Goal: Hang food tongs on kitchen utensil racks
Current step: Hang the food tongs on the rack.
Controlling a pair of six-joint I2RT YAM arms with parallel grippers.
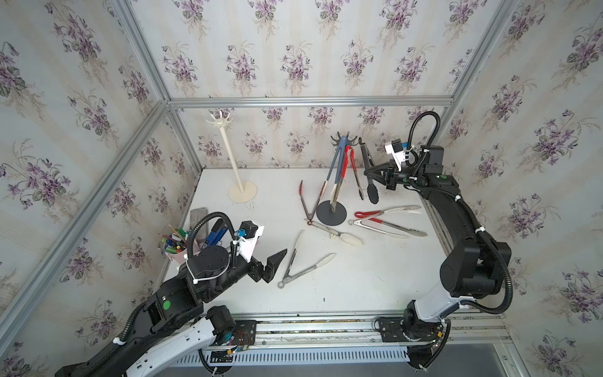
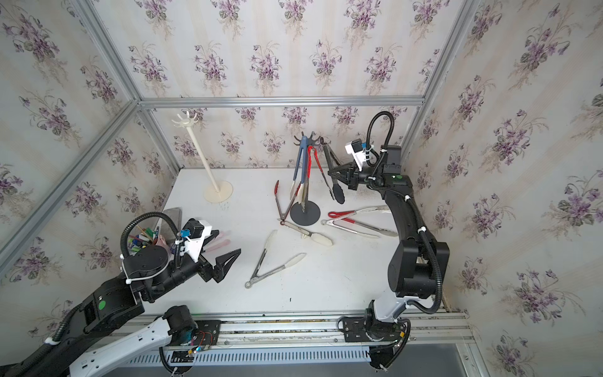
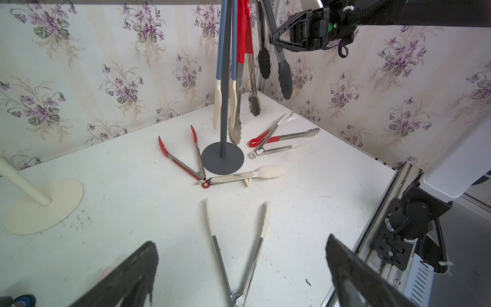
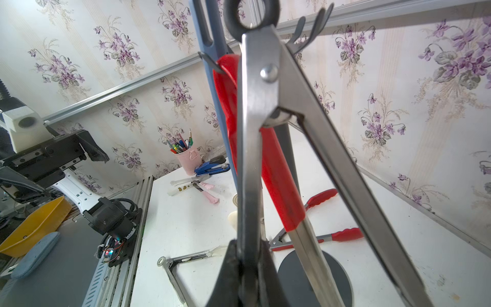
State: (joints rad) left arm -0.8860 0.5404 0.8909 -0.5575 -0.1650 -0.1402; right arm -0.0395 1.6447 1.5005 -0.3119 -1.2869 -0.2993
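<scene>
My right gripper needs to ease toward the dark grey rack [image 1: 343, 139] and down next to hang the ring of the black-tipped tongs before it releases, because the hooks at the top of the rack are beside it, above my grip.
The dark grey rack [image 1: 343, 139] stands mid-table on its disc base [image 1: 339, 215], with blue tongs [image 1: 336, 163] and red tongs [image 1: 348, 156] hanging from its hooks. My right gripper [image 1: 366, 171] is shut on one steel arm of the black-tipped tongs [image 1: 373, 193], held upright just right of the crown. Their black ring [image 4: 251, 13] sits beside the hooks [image 4: 314, 25]; I cannot tell whether they touch. The cream-white rack [image 1: 228, 153] stands bare at the back left. My left gripper [image 3: 240, 240] is open, high above the white-tipped tongs [image 3: 236, 255] lying on the table.
Several more tongs lie around the dark base: a red-tipped pair [image 1: 308, 202], a white-headed pair [image 1: 339, 234], a red-handled pair and a steel pair [image 1: 386, 215]. A pink cup of pens [image 1: 176, 249] and a blue stapler [image 1: 215, 235] sit at the left edge.
</scene>
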